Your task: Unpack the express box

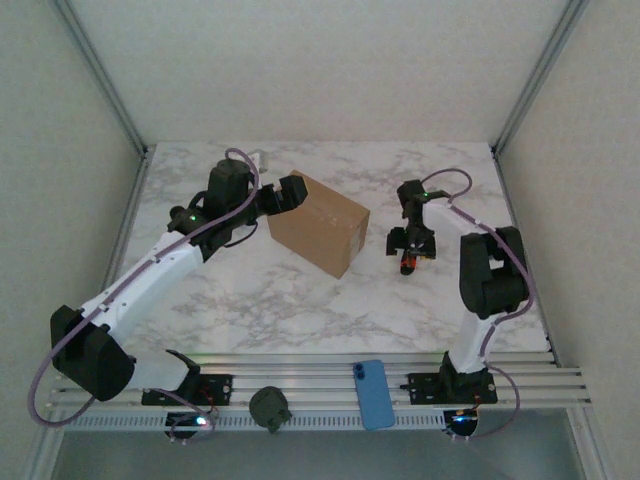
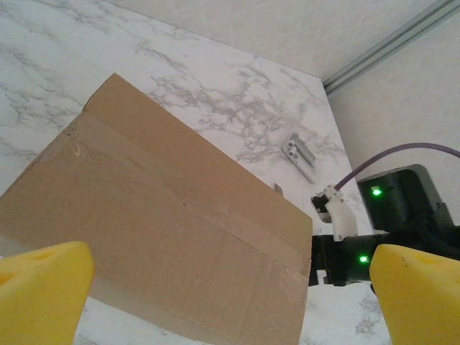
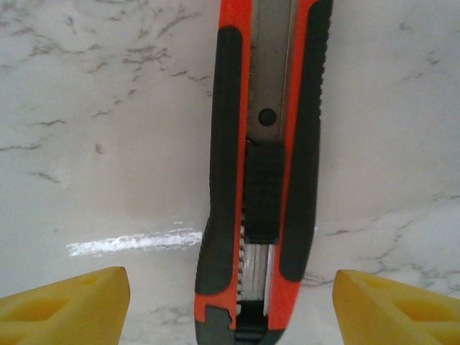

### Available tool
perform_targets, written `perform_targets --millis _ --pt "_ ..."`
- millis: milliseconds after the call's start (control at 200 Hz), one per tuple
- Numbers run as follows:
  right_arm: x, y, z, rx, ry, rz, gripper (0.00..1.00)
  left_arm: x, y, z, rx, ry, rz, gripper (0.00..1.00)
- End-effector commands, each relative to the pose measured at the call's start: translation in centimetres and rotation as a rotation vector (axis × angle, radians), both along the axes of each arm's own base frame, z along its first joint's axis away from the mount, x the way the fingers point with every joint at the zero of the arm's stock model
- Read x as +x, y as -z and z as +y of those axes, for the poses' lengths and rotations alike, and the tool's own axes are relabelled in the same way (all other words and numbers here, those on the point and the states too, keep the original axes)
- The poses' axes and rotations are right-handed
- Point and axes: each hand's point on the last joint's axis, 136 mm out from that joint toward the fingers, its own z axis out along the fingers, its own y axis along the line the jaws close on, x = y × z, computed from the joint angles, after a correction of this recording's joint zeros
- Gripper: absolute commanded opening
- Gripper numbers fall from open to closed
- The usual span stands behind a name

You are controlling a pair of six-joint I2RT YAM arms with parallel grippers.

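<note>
My right gripper moves down around the handle of the utility knife (image 1: 409,262) beside the black slider next, then closes to grab the knife.
The express box (image 1: 320,221) is a plain brown carton standing near the middle of the marble table, its flaps shut under a strip of tape (image 2: 180,201). My left gripper (image 1: 290,193) hovers open at the box's upper left corner, yellow fingertips (image 2: 43,287) spread wide with the taped top below them. An orange and black utility knife (image 3: 262,172) lies flat on the table. My right gripper (image 1: 410,248) hangs open just above the knife (image 1: 409,262), a fingertip (image 3: 68,309) on each side, not touching it.
A small metal bracket (image 2: 298,152) lies on the table beyond the box. On the front rail rest a blue phone (image 1: 373,392) and a dark green round object (image 1: 269,407). Walls enclose the table (image 1: 240,300) on three sides.
</note>
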Motion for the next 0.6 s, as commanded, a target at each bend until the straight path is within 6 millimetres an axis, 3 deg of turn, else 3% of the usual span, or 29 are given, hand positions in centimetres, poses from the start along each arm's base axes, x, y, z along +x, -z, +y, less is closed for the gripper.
perform_targets --millis 0,330,596 --pt "0.3 0.7 -0.7 -0.055 0.049 0.009 0.73 0.1 -0.8 0.0 0.015 -0.002 -0.018 0.99" --pt "-0.6 3.1 -1.2 -0.072 0.088 0.026 0.63 0.0 -0.6 0.3 0.025 -0.010 -0.013 0.98" --pt "0.3 3.2 -1.8 -0.078 0.123 -0.004 0.52 -0.1 -0.3 0.4 0.030 -0.015 -0.008 0.98"
